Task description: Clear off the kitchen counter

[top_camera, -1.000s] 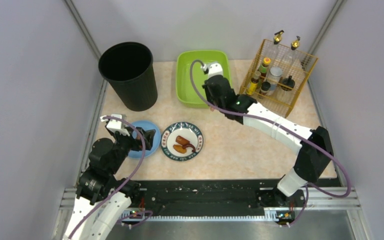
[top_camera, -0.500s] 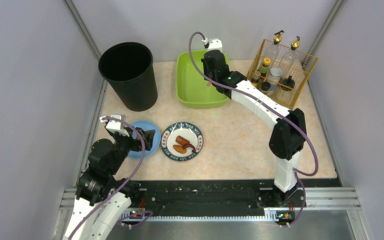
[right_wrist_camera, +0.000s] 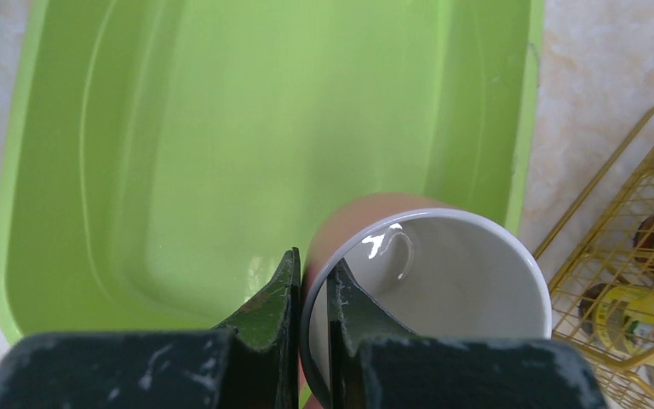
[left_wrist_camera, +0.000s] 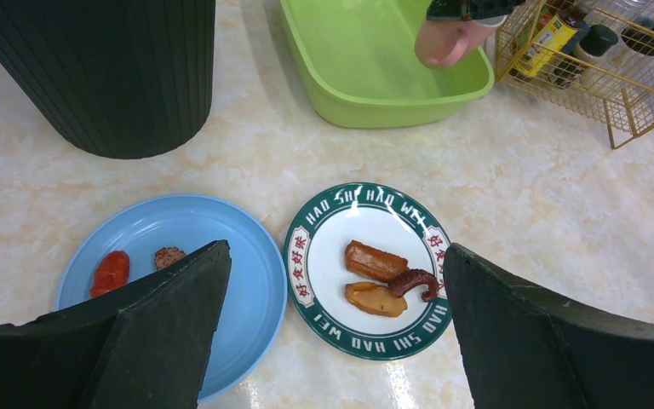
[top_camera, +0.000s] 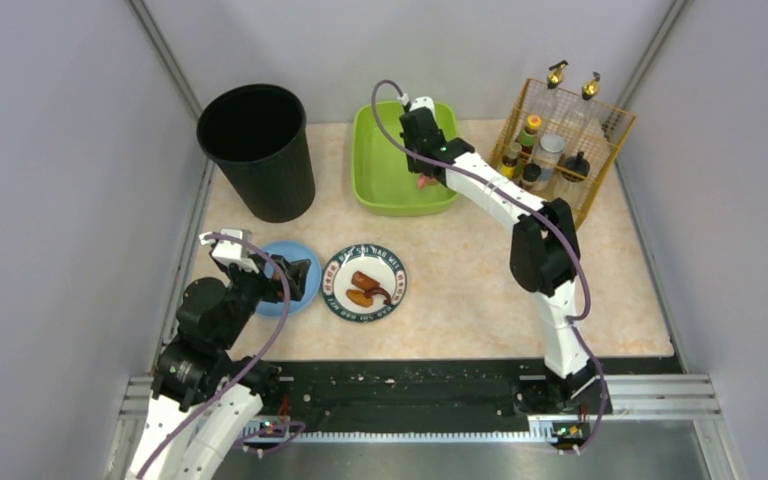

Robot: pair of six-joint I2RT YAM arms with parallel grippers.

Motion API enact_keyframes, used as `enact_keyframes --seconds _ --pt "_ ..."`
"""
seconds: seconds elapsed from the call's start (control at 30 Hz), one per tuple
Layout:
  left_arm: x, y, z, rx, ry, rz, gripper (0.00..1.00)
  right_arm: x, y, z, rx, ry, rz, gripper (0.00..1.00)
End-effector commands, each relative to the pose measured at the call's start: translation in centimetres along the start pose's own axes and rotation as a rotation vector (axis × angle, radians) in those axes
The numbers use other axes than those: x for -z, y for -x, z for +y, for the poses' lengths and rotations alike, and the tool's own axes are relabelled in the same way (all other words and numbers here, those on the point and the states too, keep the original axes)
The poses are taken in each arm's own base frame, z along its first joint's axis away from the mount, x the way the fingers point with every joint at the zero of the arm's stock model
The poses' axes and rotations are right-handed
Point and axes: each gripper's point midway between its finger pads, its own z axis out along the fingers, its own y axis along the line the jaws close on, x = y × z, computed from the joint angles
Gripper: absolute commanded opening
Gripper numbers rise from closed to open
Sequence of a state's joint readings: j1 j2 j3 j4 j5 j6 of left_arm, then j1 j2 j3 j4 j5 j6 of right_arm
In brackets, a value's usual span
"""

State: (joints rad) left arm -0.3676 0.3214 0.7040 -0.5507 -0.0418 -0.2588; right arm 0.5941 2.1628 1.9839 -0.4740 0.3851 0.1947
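Note:
I will next move my right gripper down and back into the tub's near corner [top_camera: 441, 195] by the wire rack and let go of the pink cup. The pink cup is still above the bottom of the tub.
On the beige kitchen counter [top_camera: 480, 270] stand a blue plate [top_camera: 282, 290] with food scraps and a green-rimmed white plate [top_camera: 365, 283] with sausage pieces. My left gripper [left_wrist_camera: 332, 341] is open and empty, high over both plates [left_wrist_camera: 366, 256]. My right gripper [right_wrist_camera: 311, 298] is shut on the rim of a pink cup [right_wrist_camera: 443, 290] with a white inside, one finger inside and one outside. It holds the cup [top_camera: 426, 181] above the lime-green tub [top_camera: 390, 170], near its right wall. The cup also shows in the left wrist view [left_wrist_camera: 444, 43].
A tall black bin [top_camera: 258, 150] stands at the back left. A gold wire rack [top_camera: 560, 150] with bottles stands at the back right, close to the tub. A black rail [top_camera: 410, 385] runs along the near edge.
My right arm has stretched farther back and carried the cup over the tub's right part. My left arm has not moved.

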Motion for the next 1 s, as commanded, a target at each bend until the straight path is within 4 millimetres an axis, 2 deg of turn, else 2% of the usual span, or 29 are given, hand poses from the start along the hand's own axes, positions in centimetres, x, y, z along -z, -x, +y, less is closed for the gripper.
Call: enact_keyframes --seconds 0.0,0.37,0.6,0.97 --pt "-0.3 0.5 -0.3 -0.011 -0.016 -0.018 0.99 0.0 3.2 -0.3 -0.060 0.032 -0.068 0.00" --pt "-0.2 0.5 -0.2 -0.011 -0.011 -0.019 0.99 -0.9 -2.0 -0.5 -0.052 0.033 0.044 0.00" --pt "-0.1 0.6 -0.3 -0.011 -0.014 -0.025 0.99 0.6 -6.0 -0.9 -0.073 0.056 0.094 0.00" --pt "-0.1 0.6 -0.3 -0.011 -0.015 -0.025 0.99 3.7 -7.9 -1.4 -0.092 0.087 0.100 0.00"
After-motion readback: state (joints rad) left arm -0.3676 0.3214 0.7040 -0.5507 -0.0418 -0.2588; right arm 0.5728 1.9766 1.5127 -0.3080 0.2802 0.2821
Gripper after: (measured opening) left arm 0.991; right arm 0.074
